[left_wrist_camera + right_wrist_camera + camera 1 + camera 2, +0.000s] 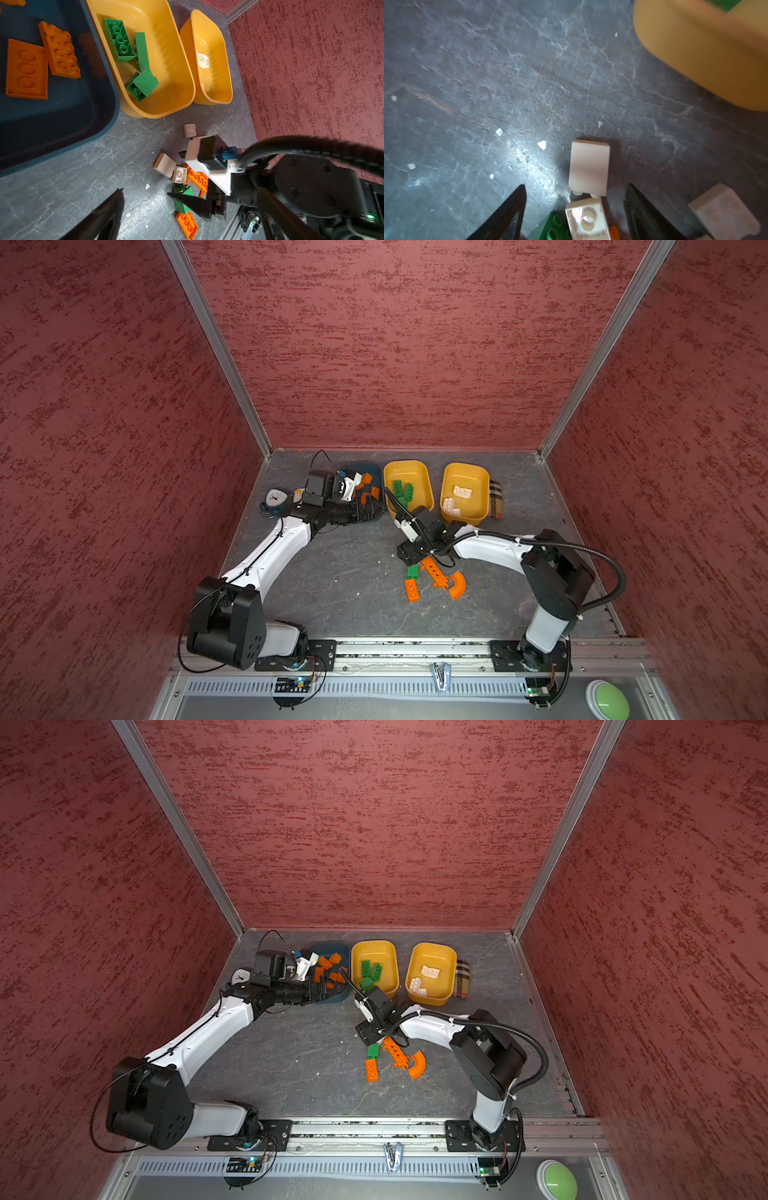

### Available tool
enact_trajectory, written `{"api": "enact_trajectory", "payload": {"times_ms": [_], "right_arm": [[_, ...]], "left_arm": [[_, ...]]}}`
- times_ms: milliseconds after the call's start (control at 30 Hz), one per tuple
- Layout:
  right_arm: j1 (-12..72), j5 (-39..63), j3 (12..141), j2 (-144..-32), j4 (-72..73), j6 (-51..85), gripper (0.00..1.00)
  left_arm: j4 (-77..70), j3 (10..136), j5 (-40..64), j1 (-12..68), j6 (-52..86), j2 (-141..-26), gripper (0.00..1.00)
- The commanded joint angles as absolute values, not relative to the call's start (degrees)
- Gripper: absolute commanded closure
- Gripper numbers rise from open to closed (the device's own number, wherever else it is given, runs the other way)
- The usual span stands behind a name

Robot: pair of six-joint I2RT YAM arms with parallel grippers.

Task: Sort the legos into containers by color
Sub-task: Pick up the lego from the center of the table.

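Note:
The robot's right hand should next move gently outward and down until its fingers are on either side of the clear long sides of the farther white lego (589,167), which lies outward and below.
My right gripper (576,193) stands open low over the loose pile, with a white lego (586,218) lying underside-up between its fingers, touched by neither. Another white lego (588,166) lies just beyond, and a green one (550,228) is beside it. In a top view a green lego (412,571), a long holed orange piece (434,572), an orange brick (412,590) and an orange arc (457,585) lie near it. My left gripper (370,512) hangs open and empty over the teal tub (372,470) of orange legos. One yellow tub (422,472) holds green legos and another (465,472) holds white ones.
A small teal clock (275,499) stands left of the teal tub, beside my left arm. A plaid item (496,499) lies against the right yellow tub. Red walls close in three sides. A green button (606,701) sits at the front right.

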State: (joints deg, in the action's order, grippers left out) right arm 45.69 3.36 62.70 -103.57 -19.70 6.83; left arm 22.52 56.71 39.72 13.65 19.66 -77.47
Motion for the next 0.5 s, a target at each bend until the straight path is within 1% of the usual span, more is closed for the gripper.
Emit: {"api": "enact_trajectory", "payload": {"times_ms": [0, 67, 133, 300, 367, 467], "right_arm": [[46.5, -0.9, 65.7, -105.9, -18.7, 7.1, 0.28], [46.6, -1.9, 66.4, -107.2, -19.0, 7.0, 0.32], [46.8, -2.8, 67.1, -108.1, -19.2, 6.9, 0.38], [46.9, -5.7, 67.9, -109.5, -20.4, 6.4, 0.59], [46.9, -7.5, 67.9, -108.9, -20.6, 6.3, 0.66], [46.6, -9.0, 67.6, -106.2, -21.5, 5.5, 0.68]], "left_arm": [[23.3, 55.6, 40.8, 12.8, 18.4, -75.5, 0.01], [23.3, 55.1, 41.0, 12.5, 18.5, -75.1, 0.01], [23.2, 54.9, 41.3, 12.2, 18.5, -74.8, 0.01], [23.2, 54.5, 41.8, 11.8, 18.5, -74.4, 0.01], [23.1, 54.4, 42.0, 11.8, 18.5, -74.4, 0.01], [22.8, 54.4, 42.3, 11.7, 18.8, -74.4, 0.01]]}}
